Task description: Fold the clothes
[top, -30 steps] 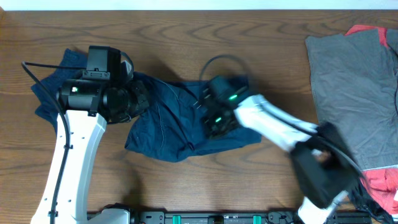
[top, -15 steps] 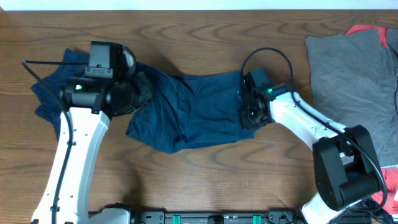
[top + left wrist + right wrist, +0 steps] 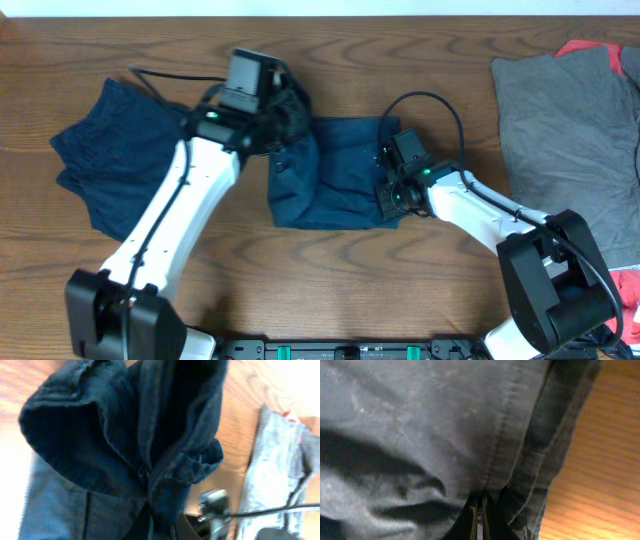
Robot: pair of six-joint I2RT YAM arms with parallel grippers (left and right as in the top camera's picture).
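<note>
The right gripper draws the shorts' pinched edge toward the grey garment, onto the clear bare wood beside the shorts, and releases it there next.
The dark navy shorts (image 3: 335, 180) lie across the middle of the wooden table, with a separate dark garment lying at the left (image 3: 110, 155). My left gripper (image 3: 287, 110) is shut on a bunched fold of the shorts (image 3: 125, 435) and holds it lifted over the middle part. My right gripper (image 3: 390, 197) is shut on the shorts' right edge, beside a stitched seam (image 3: 505, 435). The fingers meet on the cloth in the right wrist view (image 3: 479, 510). In the left wrist view the left gripper's fingers (image 3: 162, 527) are mostly hidden by fabric.
A grey garment (image 3: 570, 130) lies at the right edge over a red garment (image 3: 590, 48). The grey one also shows in the left wrist view (image 3: 270, 460). Bare wood (image 3: 300, 270) runs along the front.
My left gripper has swung right with the fold of shorts, drawing it over toward the right gripper. The right gripper has held the right edge and shifted to the right.
</note>
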